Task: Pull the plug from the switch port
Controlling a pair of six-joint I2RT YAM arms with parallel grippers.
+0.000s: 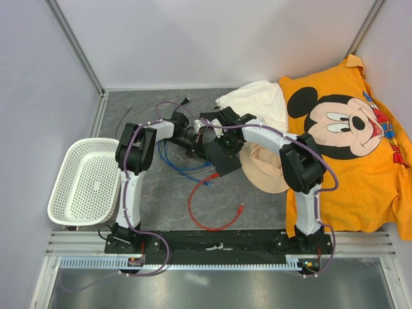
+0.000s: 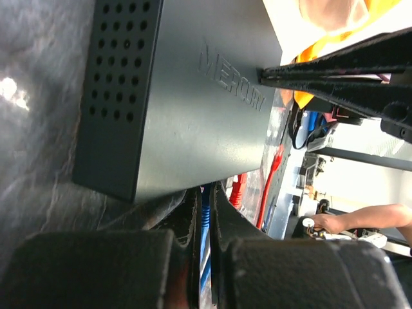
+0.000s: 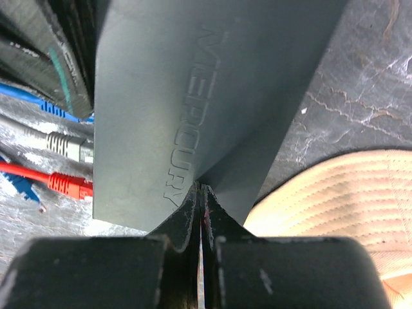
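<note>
The plug [image 2: 206, 215] will come out if my left gripper first pulls away from the switch's edge, then goes toward the far wall and opens.
The switch [image 1: 226, 161] is a flat matte black box lying between the two grippers; it also shows in the left wrist view [image 2: 187, 96] and, with raised lettering, in the right wrist view [image 3: 167, 109]. My left gripper [image 2: 205, 203] is shut on the ribbed boot of a blue plug [image 2: 206, 215] that runs into the box's left edge; the port itself is hidden. In the top view the left gripper [image 1: 195, 147] is at the box's left edge. My right gripper [image 3: 201, 190] is shut, its tips resting on the box's top face. Blue [image 3: 51, 106], grey [image 3: 64, 145] and red [image 3: 64, 183] plugs lie by the box's left edge.
A tan hat [image 1: 267, 170] lies right of the switch. A red cable [image 1: 212, 219] loops in front, blue cables [image 1: 174, 161] coil to the left. A white basket [image 1: 90, 180] stands at the left. An orange Mickey shirt [image 1: 347, 129] and white cloth [image 1: 257, 103] lie at the right.
</note>
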